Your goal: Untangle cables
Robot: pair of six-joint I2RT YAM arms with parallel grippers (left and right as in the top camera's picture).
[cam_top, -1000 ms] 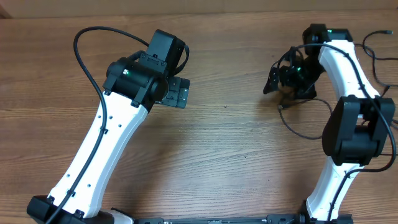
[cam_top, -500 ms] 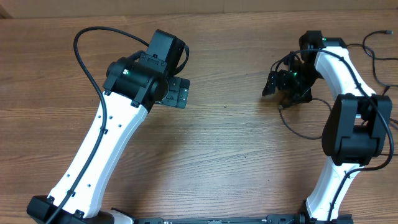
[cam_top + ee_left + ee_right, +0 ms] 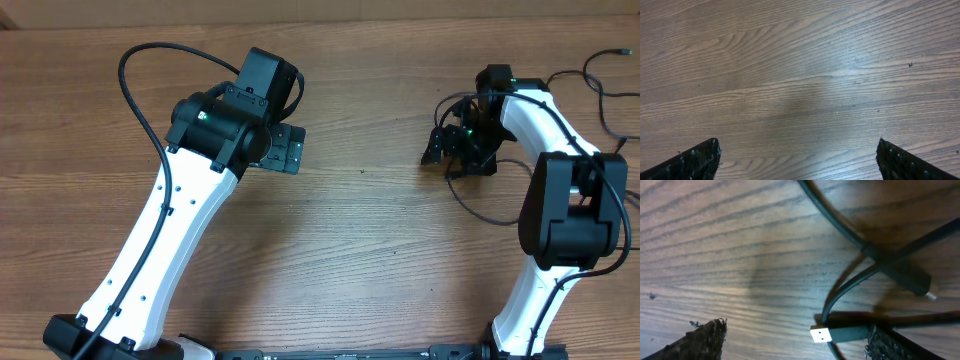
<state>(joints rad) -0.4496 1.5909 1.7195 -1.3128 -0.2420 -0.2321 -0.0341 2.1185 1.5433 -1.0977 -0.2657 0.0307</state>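
My right gripper should next lower and close its fingers on the thin piece of cable beside the silver USB plug, as it lies across the black connector [image 3: 912,282].
Thin black cables [image 3: 875,264] cross on the wooden table under my right gripper [image 3: 796,342]. One cable ends in a silver USB plug [image 3: 822,333] that lies between the open jaws, close against the right finger [image 3: 890,345]. Another cable ends in a black connector [image 3: 912,282] further right. From overhead, the right gripper [image 3: 448,152] hangs low over the cables, and a strand [image 3: 466,203] loops toward the front. My left gripper [image 3: 799,161] is wide open over bare wood, far from the cables, and also shows from overhead [image 3: 285,150].
More thin black cord [image 3: 598,80] runs along the table's far right edge behind the right arm [image 3: 570,210]. The left arm [image 3: 170,230] slants across the left half of the table. Plain wood lies between the two arms.
The right gripper has moved down over the cables, and its jaws have narrowed a little. The left arm has not moved.
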